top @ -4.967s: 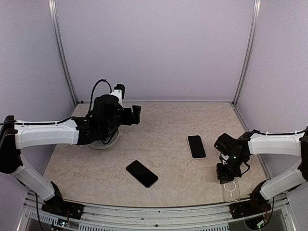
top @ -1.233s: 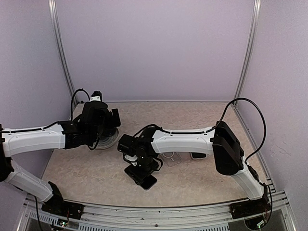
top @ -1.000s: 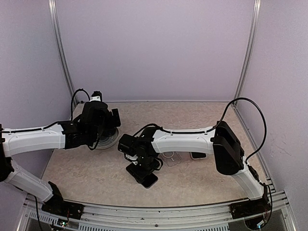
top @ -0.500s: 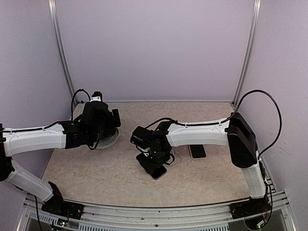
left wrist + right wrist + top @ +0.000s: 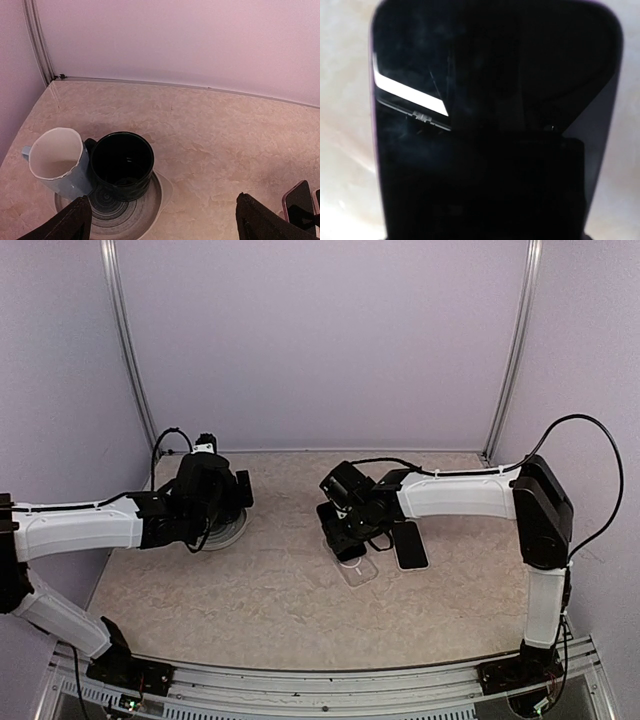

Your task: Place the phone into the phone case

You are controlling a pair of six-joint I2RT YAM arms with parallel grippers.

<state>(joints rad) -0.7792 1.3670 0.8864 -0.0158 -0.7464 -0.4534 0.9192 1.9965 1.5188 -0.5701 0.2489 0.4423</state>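
Observation:
I will next use my right gripper to pull the phone back and down onto the clear phone case (image 5: 358,570) and then let go of the phone. The case's near end is uncovered.
My right gripper (image 5: 346,532) is shut on the black phone (image 5: 495,125), which fills the right wrist view with its dark screen and hides the fingers. In the top view the phone (image 5: 343,541) hangs tilted over the far end of the clear phone case (image 5: 358,570). The case lies flat on the table near the middle. Whether phone and case touch I cannot tell. My left gripper (image 5: 167,227) stands open with nothing between its fingers. It hovers over the table at the left (image 5: 238,498), far from the case.
A second phone (image 5: 408,544) with a pale edge lies just right of the case. At the left, a black mug (image 5: 122,162) and a white-and-blue cup (image 5: 56,160) stand on a patterned plate (image 5: 150,212). Walls close in the back and sides.
My right gripper has carried the black phone from the front centre of the table back and to the right, to the clear case. The left arm has moved a little to the left and down.

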